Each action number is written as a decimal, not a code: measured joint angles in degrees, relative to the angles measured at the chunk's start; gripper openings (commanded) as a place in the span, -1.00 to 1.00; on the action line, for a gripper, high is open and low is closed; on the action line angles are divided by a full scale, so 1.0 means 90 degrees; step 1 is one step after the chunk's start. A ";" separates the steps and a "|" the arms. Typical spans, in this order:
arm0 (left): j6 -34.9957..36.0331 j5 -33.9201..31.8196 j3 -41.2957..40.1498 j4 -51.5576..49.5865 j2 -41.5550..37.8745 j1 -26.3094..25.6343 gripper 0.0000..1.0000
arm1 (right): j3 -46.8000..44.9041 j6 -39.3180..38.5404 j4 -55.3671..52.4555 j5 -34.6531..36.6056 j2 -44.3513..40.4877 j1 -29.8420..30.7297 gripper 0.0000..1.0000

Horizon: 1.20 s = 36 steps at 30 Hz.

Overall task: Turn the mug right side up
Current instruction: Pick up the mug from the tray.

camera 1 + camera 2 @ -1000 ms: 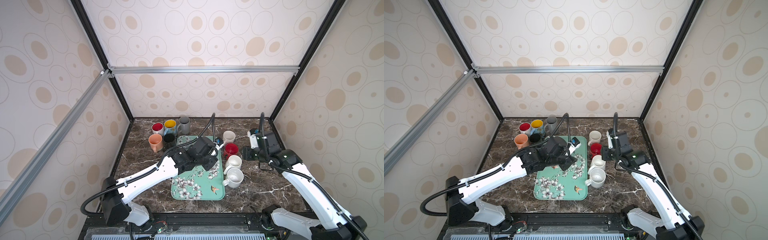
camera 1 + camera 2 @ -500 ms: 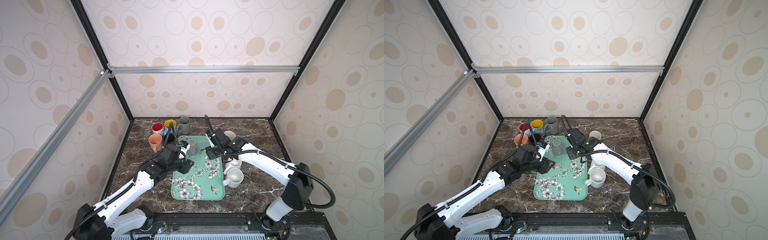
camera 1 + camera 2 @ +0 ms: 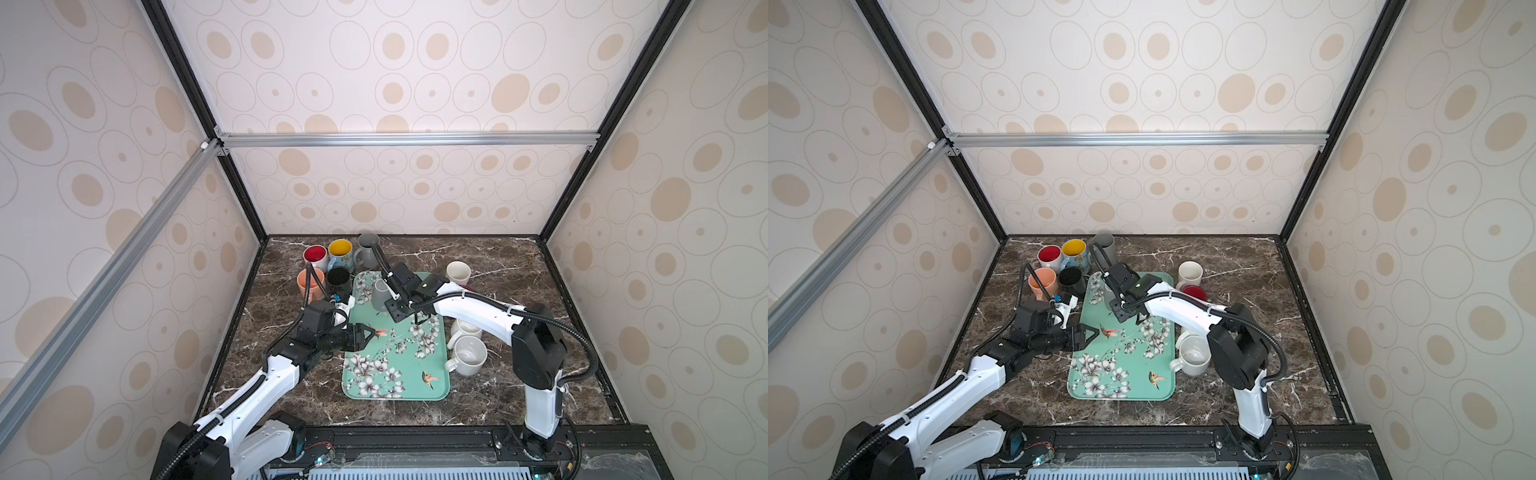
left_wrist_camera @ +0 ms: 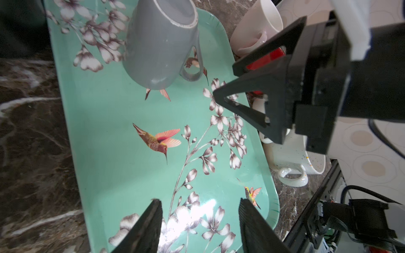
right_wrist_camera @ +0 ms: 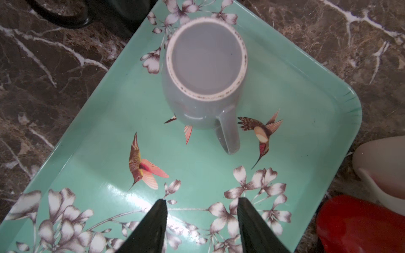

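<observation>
I should next lower my right gripper's open fingers outward around the mug's handle [image 5: 228, 131] and close, as it is below and outward of the gripper and points toward it.
The grey mug [image 3: 379, 294] stands upside down at the far end of the teal tray [image 3: 395, 365], its unglazed foot ring facing up [image 5: 203, 65]. Its handle [image 5: 228, 135] points toward my right gripper [image 5: 201, 200], which hovers open and empty a short way from it [image 3: 399, 311]. My left gripper [image 3: 368, 334] is open and empty, low over the tray's left edge and aimed across the tray [image 4: 199, 199]. The left wrist view shows the mug [image 4: 160, 50] with the right gripper [image 4: 225, 83] beside it. The right arm mostly hides the mug in a top view [image 3: 1108, 291].
Red [image 3: 315, 255], yellow [image 3: 340, 251], grey [image 3: 368, 247], orange [image 3: 311, 282] and black [image 3: 338, 278] mugs cluster at the back left. White mugs [image 3: 458, 272] [image 3: 469, 357] and a red one [image 5: 350, 225] stand along the tray's right side.
My left arm has drawn back from over the tray's middle to its left edge. My right arm has swung in from the right to hover beside the grey mug.
</observation>
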 measured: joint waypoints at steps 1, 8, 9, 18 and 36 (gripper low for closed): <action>-0.0034 0.0080 -0.0007 0.0044 0.0000 0.0015 0.14 | 0.0104 -0.0070 0.0034 0.0058 0.0097 0.0000 0.14; -0.0051 0.0243 -0.0019 0.0155 -0.0092 0.0078 0.15 | 0.0527 -0.0338 0.0102 0.0231 0.0525 -0.0100 0.15; -0.0053 0.0250 -0.0041 0.0160 -0.0148 0.0090 0.15 | 0.0527 -0.0359 0.0117 0.0180 0.0534 -0.0151 0.15; -0.0053 0.0325 -0.0146 0.0187 -0.0267 0.0143 0.15 | 0.0401 -0.0563 0.0753 -0.0816 0.0580 -0.0799 0.12; -0.0053 0.0364 -0.0146 0.0197 -0.0172 0.0204 0.16 | 0.0763 -0.1154 0.0828 -0.1528 0.1345 -0.0884 -0.42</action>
